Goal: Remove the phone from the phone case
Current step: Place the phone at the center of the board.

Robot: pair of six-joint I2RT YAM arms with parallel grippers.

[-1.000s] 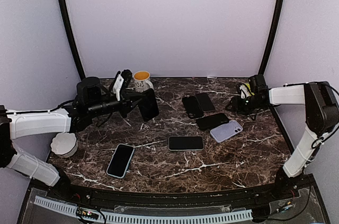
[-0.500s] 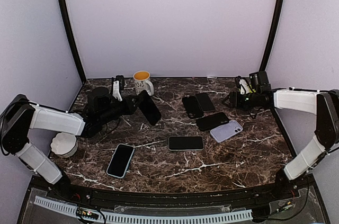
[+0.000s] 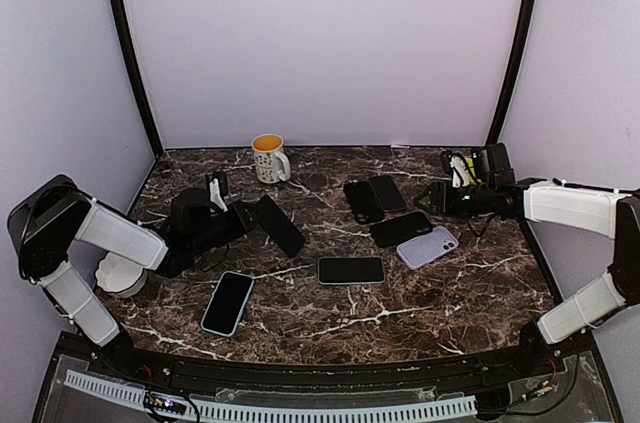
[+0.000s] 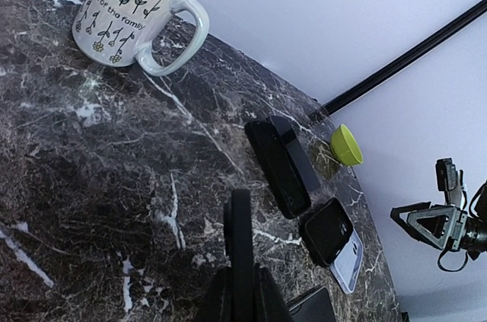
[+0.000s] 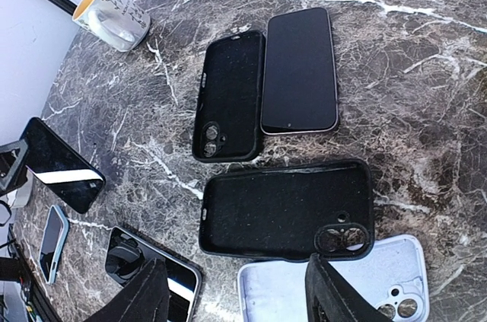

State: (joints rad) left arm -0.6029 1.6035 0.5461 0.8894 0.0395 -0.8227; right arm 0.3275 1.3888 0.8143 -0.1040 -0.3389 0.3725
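The left gripper lowers next and releases the black phone on the open spot below the gripper, on the bare tabletop [image 3: 277,257] beside the dark phone.
My left gripper [image 3: 243,218] is shut on a black phone [image 3: 279,226] and holds it tilted, low over the left part of the table. In the left wrist view the phone [image 4: 241,250] stands edge-on between my fingers [image 4: 217,303]; I cannot tell whether a case is on it. It also shows in the right wrist view [image 5: 61,166], screen up. My right gripper [image 3: 432,197] is open and empty, hovering over the right part of the table above an empty black case [image 5: 285,208] and a lavender case [image 5: 342,284].
A flowered mug [image 3: 267,157] stands at the back. An empty black case [image 3: 362,200] and a black phone [image 3: 388,192] lie side by side. A dark phone [image 3: 351,270] lies mid-table and a blue-cased phone [image 3: 228,302] lies front left. A white round dish [image 3: 120,273] is at the left edge.
My left arm has drawn back and lowered, bringing the held phone down and nearer to the table. My right gripper has shifted slightly left and forward.
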